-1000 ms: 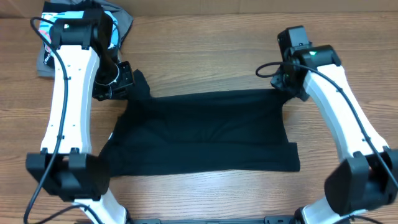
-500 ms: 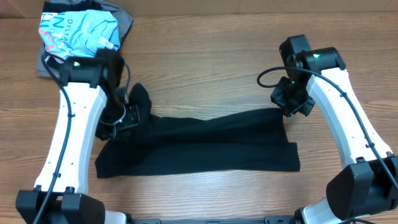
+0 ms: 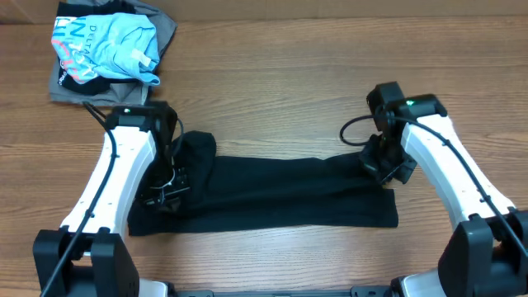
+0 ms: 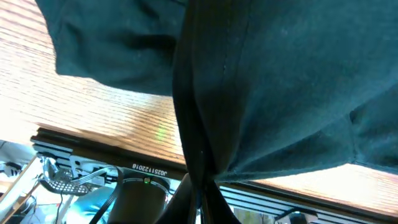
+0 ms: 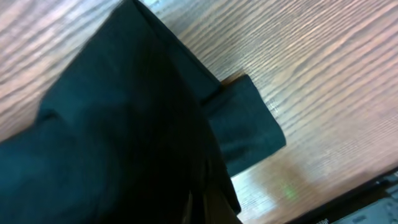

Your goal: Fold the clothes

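The pinched end of the shirt still hangs raised above the flat sleeve [image 3: 382, 209] [image 5: 246, 129], so I need to move my right gripper down and slightly back over it and let the cloth go.
The black T-shirt [image 3: 280, 194] lies across the wooden table as a long band, its far edge folded toward the front. My left gripper [image 3: 169, 188] is shut on the shirt's left end, where the cloth bunches up. My right gripper [image 3: 381, 165] is shut on the right end, above a sleeve that lies flat. In the left wrist view the black fabric [image 4: 280, 81] hangs taut from the pinched jaws [image 4: 202, 199]. In the right wrist view the shirt [image 5: 124, 137] covers most of the frame and hides the jaws [image 5: 208, 208]. A white tag shows on the light blue shirt.
A light blue printed shirt [image 3: 107, 45] lies on a grey folded garment [image 3: 70, 87] at the far left corner. Bare wood table [image 3: 280, 74] lies beyond the shirt. The table's front edge and a rail [image 4: 93, 162] show in the left wrist view.
Both grippers moved toward the front of the table with the shirt's far edge, folding it over. The shirt went from a wide spread to a narrow band.
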You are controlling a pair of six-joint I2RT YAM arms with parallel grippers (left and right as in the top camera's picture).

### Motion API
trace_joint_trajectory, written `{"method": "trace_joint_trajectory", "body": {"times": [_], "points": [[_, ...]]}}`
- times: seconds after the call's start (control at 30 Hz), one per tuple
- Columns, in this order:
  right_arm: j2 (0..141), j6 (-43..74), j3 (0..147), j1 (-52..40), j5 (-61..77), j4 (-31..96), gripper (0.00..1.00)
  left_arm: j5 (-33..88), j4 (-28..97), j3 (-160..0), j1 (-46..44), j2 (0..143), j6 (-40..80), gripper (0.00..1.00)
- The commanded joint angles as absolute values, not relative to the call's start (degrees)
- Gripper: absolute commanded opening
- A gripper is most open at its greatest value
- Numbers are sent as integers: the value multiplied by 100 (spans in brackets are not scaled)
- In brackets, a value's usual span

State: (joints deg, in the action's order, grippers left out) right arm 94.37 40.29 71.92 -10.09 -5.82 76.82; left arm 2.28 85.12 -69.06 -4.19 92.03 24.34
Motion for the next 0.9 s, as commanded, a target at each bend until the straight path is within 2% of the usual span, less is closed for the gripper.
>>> {"method": "trace_joint_trajectory", "body": {"times": [0.0, 0.27, 0.43, 0.47, 0.5, 0.57, 0.6, 0.63, 0.67, 0.87], "points": [[9288, 4077, 6831, -956, -565, 7502, 4, 91, 8471, -6569, -366, 9111, 2600, 7], [9290, 4056, 6676, -956, -565, 7550, 7, 484, 8521, -6416, -381, 9111, 2576, 12], [9290, 4053, 6674, -958, -567, 7605, 19, 563, 8521, -6416, -425, 9111, 2574, 15], [9290, 4053, 6674, -958, -567, 7614, 26, 561, 8521, -6416, -425, 9111, 2574, 16], [9290, 4053, 6674, -958, -567, 7620, 38, 561, 8521, -6416, -427, 9111, 2574, 18], [9290, 4053, 6674, -958, -567, 7640, 75, 558, 8519, -6416, -427, 9111, 2574, 24], [9290, 4053, 6674, -958, -567, 7644, 88, 556, 8510, -6416, -425, 9111, 2571, 26], [9290, 4053, 6674, -958, -567, 7640, 96, 556, 8482, -6416, -425, 9111, 2571, 28], [9290, 4053, 6674, -958, -567, 7631, 100, 558, 8447, -6418, -425, 9111, 2571, 29], [9290, 4053, 6674, -958, -528, 7345, 100, 569, 8263, -6963, -427, 9111, 2547, 29]]}}
